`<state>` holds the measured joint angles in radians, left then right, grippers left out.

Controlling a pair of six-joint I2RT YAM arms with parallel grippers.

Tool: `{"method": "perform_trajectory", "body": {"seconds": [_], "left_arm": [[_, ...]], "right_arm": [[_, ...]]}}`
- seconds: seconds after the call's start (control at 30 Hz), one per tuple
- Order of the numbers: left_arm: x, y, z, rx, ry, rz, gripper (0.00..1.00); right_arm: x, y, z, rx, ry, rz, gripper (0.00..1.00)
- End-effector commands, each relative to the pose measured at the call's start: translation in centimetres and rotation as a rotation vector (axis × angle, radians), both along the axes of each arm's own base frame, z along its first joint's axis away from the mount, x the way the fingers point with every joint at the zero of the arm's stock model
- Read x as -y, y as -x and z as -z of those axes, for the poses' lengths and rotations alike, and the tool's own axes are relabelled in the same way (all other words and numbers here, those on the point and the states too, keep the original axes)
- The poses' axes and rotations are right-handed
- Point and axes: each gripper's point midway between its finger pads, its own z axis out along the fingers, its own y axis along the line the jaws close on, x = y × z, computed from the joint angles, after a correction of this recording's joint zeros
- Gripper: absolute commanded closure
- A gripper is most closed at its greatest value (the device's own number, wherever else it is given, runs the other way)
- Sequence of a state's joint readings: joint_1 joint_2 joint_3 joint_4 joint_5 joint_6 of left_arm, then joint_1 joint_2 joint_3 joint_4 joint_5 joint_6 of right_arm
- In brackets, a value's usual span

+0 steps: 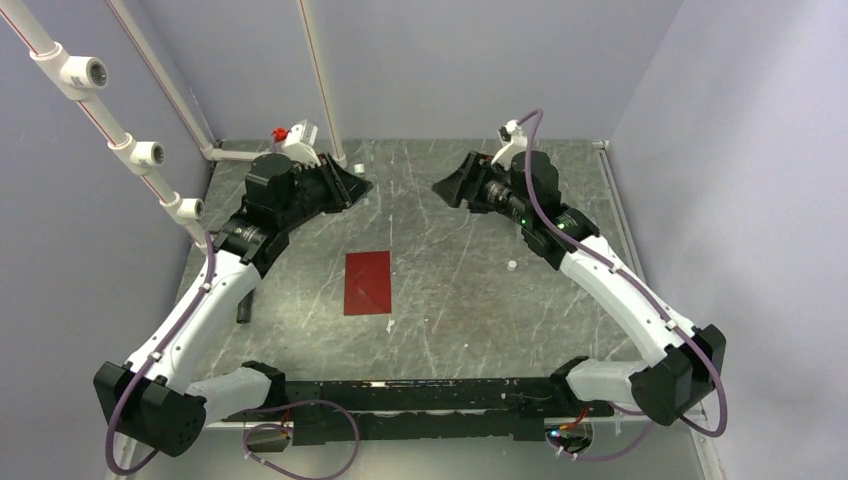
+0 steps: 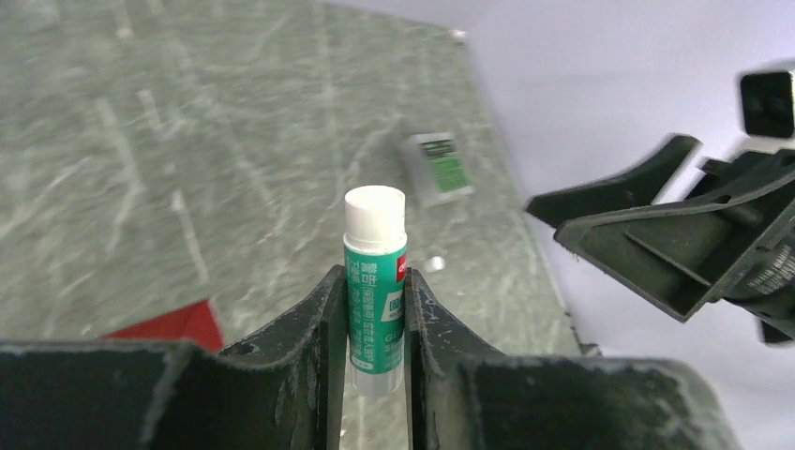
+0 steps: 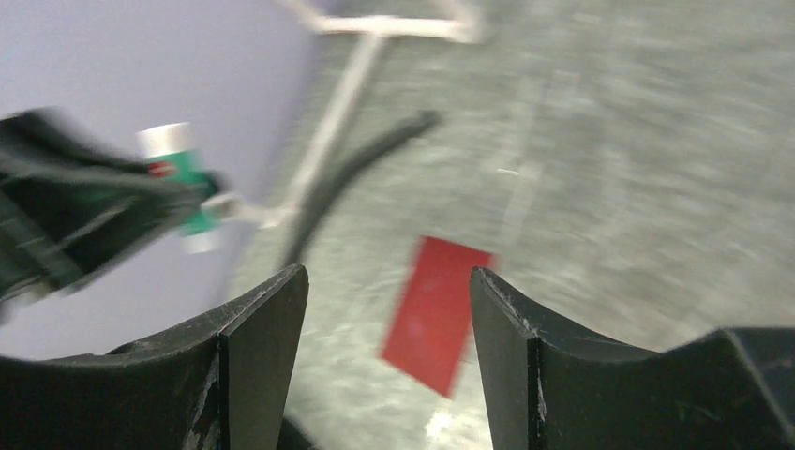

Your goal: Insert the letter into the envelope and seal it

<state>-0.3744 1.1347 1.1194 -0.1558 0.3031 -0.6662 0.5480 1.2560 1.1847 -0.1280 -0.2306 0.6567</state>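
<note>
My right gripper should next move down, away from my left gripper, and turn its open fingers down onto the small white cap [image 1: 512, 265].
The dark red envelope [image 1: 367, 282] lies flat and closed on the table between the arms; it also shows in the right wrist view [image 3: 433, 314] and as a corner in the left wrist view [image 2: 178, 323]. The letter is not in view. My left gripper [image 1: 355, 185] is raised at the back left, shut on a green-and-white glue stick [image 2: 375, 281] that stands upright between its jaws. My right gripper [image 1: 445, 188] is raised at the back right, facing the left one, open and empty [image 3: 389, 277]. The glue stick also shows, blurred, in the right wrist view [image 3: 178, 169].
A small white-and-green box [image 2: 439, 167] lies toward the right wall. A small white bit [image 1: 511, 265] lies right of the envelope. A black stick [image 1: 245, 308] lies by the left arm. White pipes [image 1: 130, 150] run along the left wall.
</note>
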Motion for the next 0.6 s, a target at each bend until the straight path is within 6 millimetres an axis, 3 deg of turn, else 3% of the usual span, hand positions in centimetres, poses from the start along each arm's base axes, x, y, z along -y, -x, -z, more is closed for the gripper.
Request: {"method": "perform_trajectory", "body": {"seconds": [0.0,0.07,0.17,0.37,0.57], "left_arm": [[-3.4,0.0,3.0,-0.057,-0.181,-0.134,0.98],[-2.6,0.5,3.7,-0.061,-0.168,-0.081,0.98],[-1.9,0.7,4.4,-0.072,-0.159,-0.037,0.98],[-0.6,0.5,4.5,-0.063,-0.15,0.037,0.98],[-0.3,0.6,4.4,-0.055,-0.145,0.06,0.98]], "right_arm": [[11.6,-0.7,10.8,-0.259,0.502,0.448,0.33],[15.2,0.1,14.1,-0.386,0.621,0.567,0.33],[17.3,0.3,17.7,-0.491,0.693,0.607,0.32],[18.0,0.2,23.7,-0.658,0.709,0.549,0.31],[18.5,-0.5,27.0,-0.728,0.7,0.533,0.36]]}}
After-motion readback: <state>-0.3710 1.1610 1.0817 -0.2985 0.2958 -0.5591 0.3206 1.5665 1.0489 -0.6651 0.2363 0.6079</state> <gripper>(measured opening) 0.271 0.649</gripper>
